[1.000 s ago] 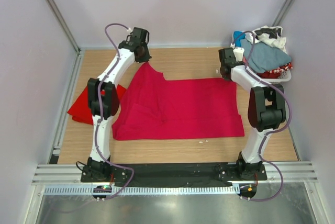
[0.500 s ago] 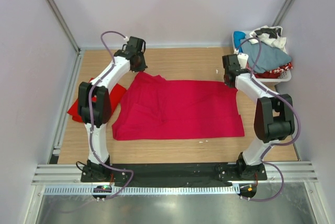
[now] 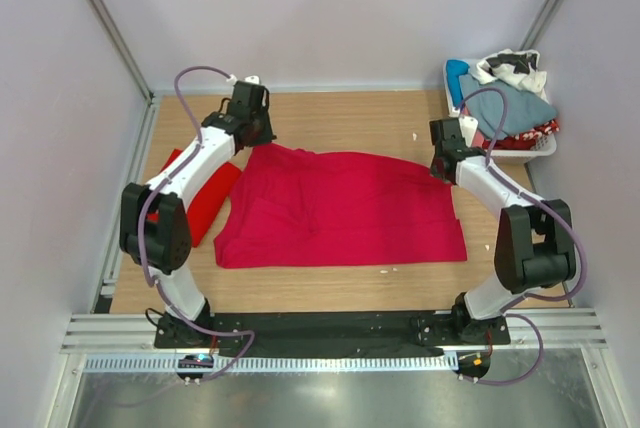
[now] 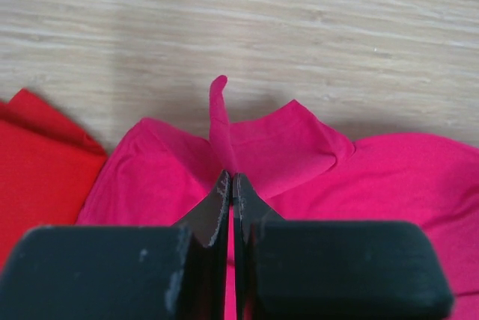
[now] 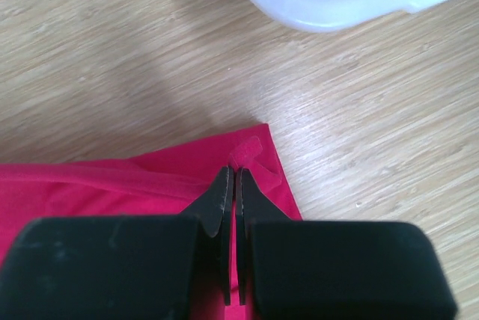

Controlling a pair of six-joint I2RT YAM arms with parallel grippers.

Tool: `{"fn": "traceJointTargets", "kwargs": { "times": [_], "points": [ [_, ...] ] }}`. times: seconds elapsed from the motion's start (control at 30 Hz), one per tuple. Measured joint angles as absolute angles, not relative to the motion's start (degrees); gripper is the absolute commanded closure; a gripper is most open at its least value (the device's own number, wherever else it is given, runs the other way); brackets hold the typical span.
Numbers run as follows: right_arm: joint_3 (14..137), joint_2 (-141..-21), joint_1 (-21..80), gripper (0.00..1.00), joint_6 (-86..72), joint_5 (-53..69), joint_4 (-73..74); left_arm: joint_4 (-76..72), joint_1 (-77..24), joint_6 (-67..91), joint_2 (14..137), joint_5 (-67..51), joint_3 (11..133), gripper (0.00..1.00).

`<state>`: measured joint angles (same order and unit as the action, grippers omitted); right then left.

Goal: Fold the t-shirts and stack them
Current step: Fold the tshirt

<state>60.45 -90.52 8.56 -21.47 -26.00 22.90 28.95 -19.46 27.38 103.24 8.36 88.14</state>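
The right gripper brings the pinched corner back next and releases it upon the crimson t-shirt's near strip (image 3: 446, 237), because that strip lies flat and uncovered.
A crimson t-shirt (image 3: 340, 210) lies spread across the middle of the wooden table, folded into a wide rectangle. My left gripper (image 3: 258, 140) is shut on its far-left corner; in the left wrist view a pinched strip of crimson cloth (image 4: 218, 114) stands up past the closed tips (image 4: 230, 178). My right gripper (image 3: 441, 168) is shut on the far-right corner (image 5: 248, 149), low over the table. A scarlet t-shirt (image 3: 200, 198) lies at the left, partly under the left arm, and its edge (image 4: 37, 163) touches the crimson one.
A white laundry basket (image 3: 542, 147) heaped with mixed clothes (image 3: 510, 106) stands at the far right; its rim (image 5: 337, 7) is just beyond the right gripper. Bare wood (image 3: 350, 120) runs along the back. Walls close in on both sides.
Both grippers have come toward the front with the shirt's far corners. The far-left corner is still held up and the far edge now lies stretched out. The left arm swung left.
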Motion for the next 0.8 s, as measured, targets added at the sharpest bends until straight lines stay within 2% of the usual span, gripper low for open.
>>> {"fn": "traceJointTargets", "kwargs": {
  "times": [0.33,0.8],
  "points": [
    [56.9,-84.6,8.6,0.99,-23.6,-24.1,23.2,27.6,-20.9,27.1,91.5,11.0,79.4,1.00],
    [46.9,-74.4,8.5,0.99,-27.4,-21.7,23.3,27.3,-24.2,28.4,83.4,15.5,67.5,1.00]
  ]
}}
